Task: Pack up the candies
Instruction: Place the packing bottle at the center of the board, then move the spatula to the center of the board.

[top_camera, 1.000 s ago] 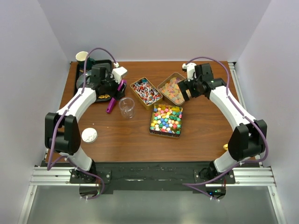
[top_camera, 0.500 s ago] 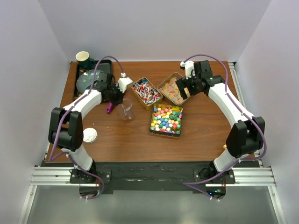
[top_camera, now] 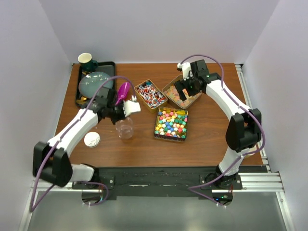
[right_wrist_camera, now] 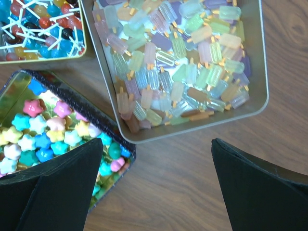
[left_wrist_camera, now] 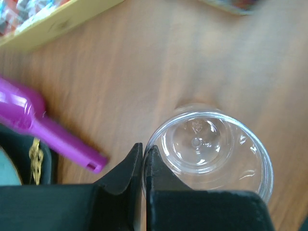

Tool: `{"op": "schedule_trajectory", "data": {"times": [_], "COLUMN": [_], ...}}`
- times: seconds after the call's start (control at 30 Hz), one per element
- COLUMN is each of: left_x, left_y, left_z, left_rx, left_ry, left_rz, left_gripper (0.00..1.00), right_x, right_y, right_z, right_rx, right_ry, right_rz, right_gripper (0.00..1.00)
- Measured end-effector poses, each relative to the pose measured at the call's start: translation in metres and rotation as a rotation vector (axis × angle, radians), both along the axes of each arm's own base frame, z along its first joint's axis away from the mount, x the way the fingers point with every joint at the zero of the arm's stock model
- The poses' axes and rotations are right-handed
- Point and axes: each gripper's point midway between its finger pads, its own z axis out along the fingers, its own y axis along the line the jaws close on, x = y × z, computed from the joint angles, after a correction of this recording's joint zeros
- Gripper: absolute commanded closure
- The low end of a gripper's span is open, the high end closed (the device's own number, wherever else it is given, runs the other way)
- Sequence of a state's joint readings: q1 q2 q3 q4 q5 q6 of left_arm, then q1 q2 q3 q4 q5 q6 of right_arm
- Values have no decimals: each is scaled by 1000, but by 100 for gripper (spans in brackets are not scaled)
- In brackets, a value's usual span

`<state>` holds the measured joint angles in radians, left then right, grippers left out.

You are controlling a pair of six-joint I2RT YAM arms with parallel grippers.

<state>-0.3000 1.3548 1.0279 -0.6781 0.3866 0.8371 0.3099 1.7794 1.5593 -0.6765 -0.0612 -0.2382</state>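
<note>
My left gripper carries the cup (top_camera: 124, 129) back and over to the tabletop by the star tin's near corner (top_camera: 143, 149) next and releases the cup's rim. That tabletop is bare.
The candies sit in three open tins: multicolour stars (top_camera: 171, 122) (right_wrist_camera: 45, 132), lollipops (top_camera: 150, 95) (right_wrist_camera: 41, 29) and pastel popsicle shapes (top_camera: 179, 95) (right_wrist_camera: 175, 67). My left gripper (top_camera: 123, 114) (left_wrist_camera: 143, 150) is shut on the rim of an empty clear plastic cup (top_camera: 124, 129) (left_wrist_camera: 209, 147), one finger inside the wall and one outside. A purple scoop (top_camera: 123, 91) (left_wrist_camera: 45, 132) lies just beyond it. Above the table by the corners of the popsicle tin and the star tin, my right gripper (top_camera: 185, 89) (right_wrist_camera: 156, 144) is open with nothing between its fingers.
A black tray (top_camera: 109, 65) at the back left holds a round teal dish (top_camera: 95, 83), with a green mug (top_camera: 85, 59) at its far corner. A white round lid (top_camera: 91, 139) lies near the left arm. Walls close off the table's sides and back.
My left gripper swung from the black tray to the clear cup, shut on its rim and brought it nearer. The right gripper moved left over the popsicle tin, still open.
</note>
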Motion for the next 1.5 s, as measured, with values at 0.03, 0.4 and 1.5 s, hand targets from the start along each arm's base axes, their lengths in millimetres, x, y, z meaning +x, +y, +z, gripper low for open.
{"op": "schedule_trajectory", "data": {"times": [0.03,0.4,1.5], "left_x": [-13,-88,113], "left_y": [-10,-79,37], "left_z": [2,6,12], "left_rx": [-6,-186,-92], "left_ry": [-15,-24,-81], "left_rz": [-61,-352,651], "left_gripper": [100,100,52], "right_x": [2,-2,-25], "right_y": [3,27,24], "right_z": [-3,-13,37], "right_rx": [-4,-30,14], "right_ry": [4,20,-91], "right_rz": [7,65,83], "right_gripper": [1,1,1]}}
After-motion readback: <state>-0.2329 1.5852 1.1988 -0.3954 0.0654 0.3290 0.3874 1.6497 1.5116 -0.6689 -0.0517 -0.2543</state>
